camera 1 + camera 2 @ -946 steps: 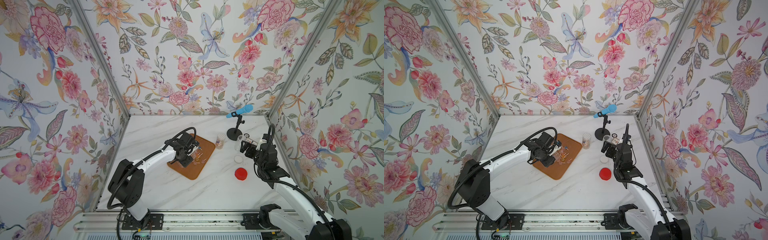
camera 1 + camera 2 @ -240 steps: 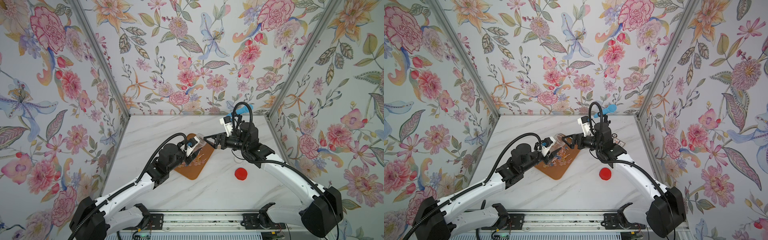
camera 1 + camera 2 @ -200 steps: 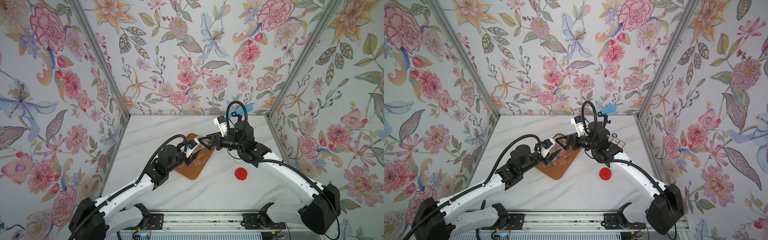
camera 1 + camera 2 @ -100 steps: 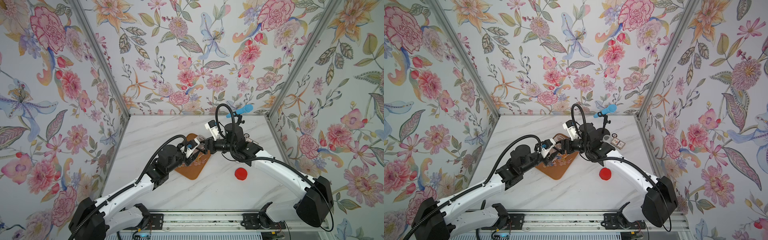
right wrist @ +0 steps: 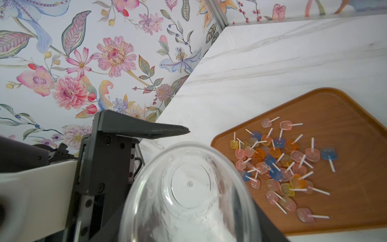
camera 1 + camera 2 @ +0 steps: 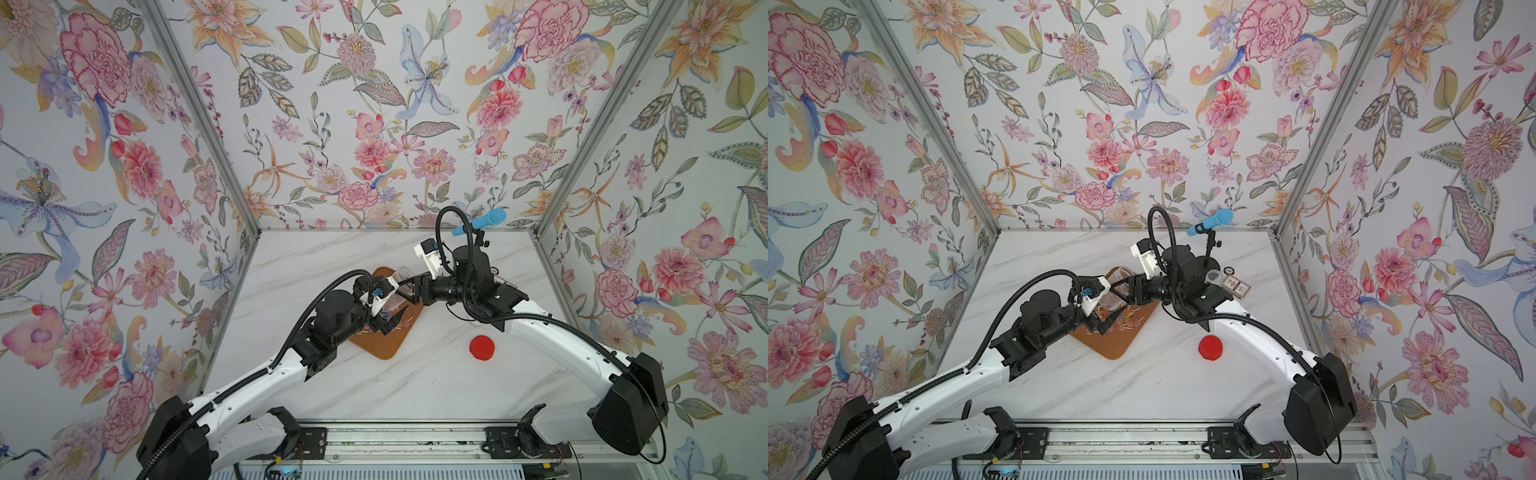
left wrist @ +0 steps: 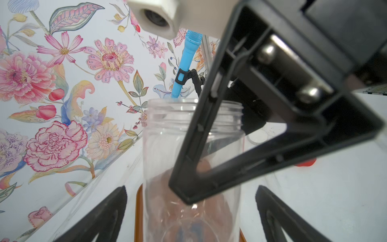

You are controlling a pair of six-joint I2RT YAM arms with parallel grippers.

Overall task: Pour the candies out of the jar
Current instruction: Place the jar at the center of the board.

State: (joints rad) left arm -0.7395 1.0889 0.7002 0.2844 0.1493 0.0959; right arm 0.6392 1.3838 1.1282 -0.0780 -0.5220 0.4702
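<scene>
My right gripper swings away from the brown tray (image 6: pixel 384 349) next and down to the marble table beside the red lid to release the jar, since the jar is empty.
The clear jar (image 6: pixel 400 286) (image 6: pixel 1115 291) hangs empty above the brown tray (image 6: pixel 384 349) (image 6: pixel 1115 347). My right gripper (image 6: pixel 409 291) (image 5: pixel 188 230) is shut on the jar (image 5: pixel 188 188), its mouth end toward that wrist. My left gripper (image 6: pixel 390 322) (image 7: pixel 192 220) is open, its fingers (image 7: pixel 100 213) standing clear on either side of the jar (image 7: pixel 167 146). The candies (image 5: pixel 282 163) (image 6: pixel 1129 320), small orange, pink, blue and yellow lollipops on white sticks, lie in a heap on the tray (image 5: pixel 345 115).
A red lid (image 6: pixel 481 348) (image 6: pixel 1210 348) lies on the marble table right of the tray. A blue microphone on a black stand (image 6: pixel 484 220) is at the back right, with a small clear cup and a card box (image 6: pixel 1235 286) beside it. Flowered walls close three sides.
My right arm has reached left to the jar and closed on it. My left gripper, which held the jar, has opened and let it go.
</scene>
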